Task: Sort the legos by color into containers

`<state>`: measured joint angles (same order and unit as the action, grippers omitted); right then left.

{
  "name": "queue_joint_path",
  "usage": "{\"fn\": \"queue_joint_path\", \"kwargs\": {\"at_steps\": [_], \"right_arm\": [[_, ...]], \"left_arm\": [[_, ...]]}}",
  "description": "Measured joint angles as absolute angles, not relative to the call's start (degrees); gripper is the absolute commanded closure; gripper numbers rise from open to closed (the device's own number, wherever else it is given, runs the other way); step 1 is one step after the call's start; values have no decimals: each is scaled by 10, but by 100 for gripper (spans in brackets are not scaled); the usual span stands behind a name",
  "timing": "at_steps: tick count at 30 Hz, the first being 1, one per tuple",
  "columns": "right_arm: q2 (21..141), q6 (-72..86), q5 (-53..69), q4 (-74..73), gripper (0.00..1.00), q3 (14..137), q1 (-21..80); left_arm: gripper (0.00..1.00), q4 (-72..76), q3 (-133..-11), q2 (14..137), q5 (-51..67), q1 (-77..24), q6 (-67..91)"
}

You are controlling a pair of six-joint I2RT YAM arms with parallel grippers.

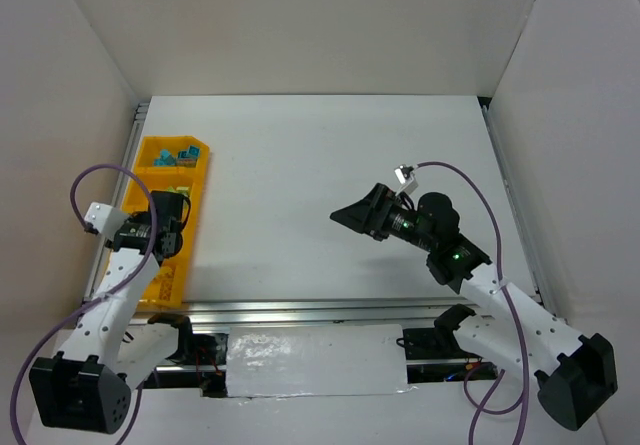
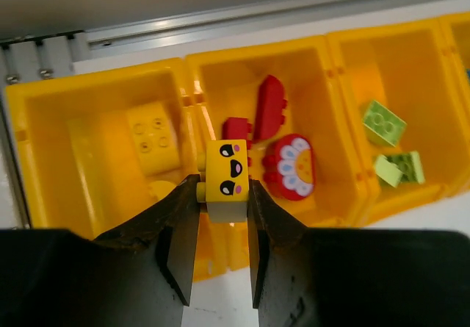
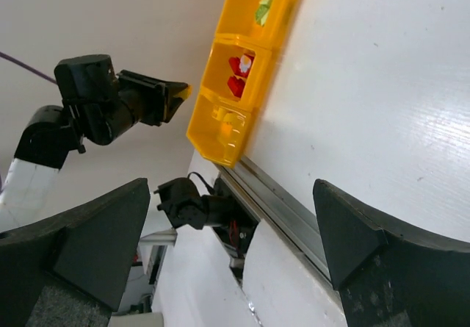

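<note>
The left gripper carries the printed brick back over the tray's section holding yellow bricks, which lies back from it, and releases it among its matching color next.
The long yellow-orange tray (image 1: 196, 197) lies along the table's left edge. My left gripper (image 2: 220, 192) is shut on a yellow brick with a printed face (image 2: 226, 167) and holds it above the wall between two compartments. The left compartment holds a yellow brick (image 2: 152, 136). The middle one holds red bricks (image 2: 269, 106), one with a flower print (image 2: 295, 167). The right one holds pale green bricks (image 2: 383, 121). Teal bricks (image 1: 181, 154) lie in the far compartment. My right gripper (image 1: 347, 216) is open and empty above the table's middle.
A metal rail (image 1: 300, 311) runs along the table's near edge. White walls enclose the table on three sides. The right wrist view shows the tray (image 3: 257, 70) far off and the left arm (image 3: 103, 110) above it.
</note>
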<state>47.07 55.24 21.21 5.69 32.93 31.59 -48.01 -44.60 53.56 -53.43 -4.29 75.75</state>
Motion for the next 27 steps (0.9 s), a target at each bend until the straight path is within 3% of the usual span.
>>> {"fn": "queue_joint_path", "kwargs": {"at_steps": [4,8,11,14,17,27], "right_arm": [[477,545,222,49,0,322,315],[489,540,240,47,0,322,315],[497,535,249,46,0,321,315],[498,532,253,46,0,317,315],[499,530,257,43,0,315,315],[498,502,259,6,0,324,315]], "left_arm": [[89,-548,-424,546,-570,-42,860],[85,-599,-415,584,-581,-38,938],[74,-616,-411,595,-584,-35,979],[27,-628,-397,593,-586,-34,999],[1,-623,-386,585,-585,-33,1006],[0,-611,-397,556,-578,-31,967]]}}
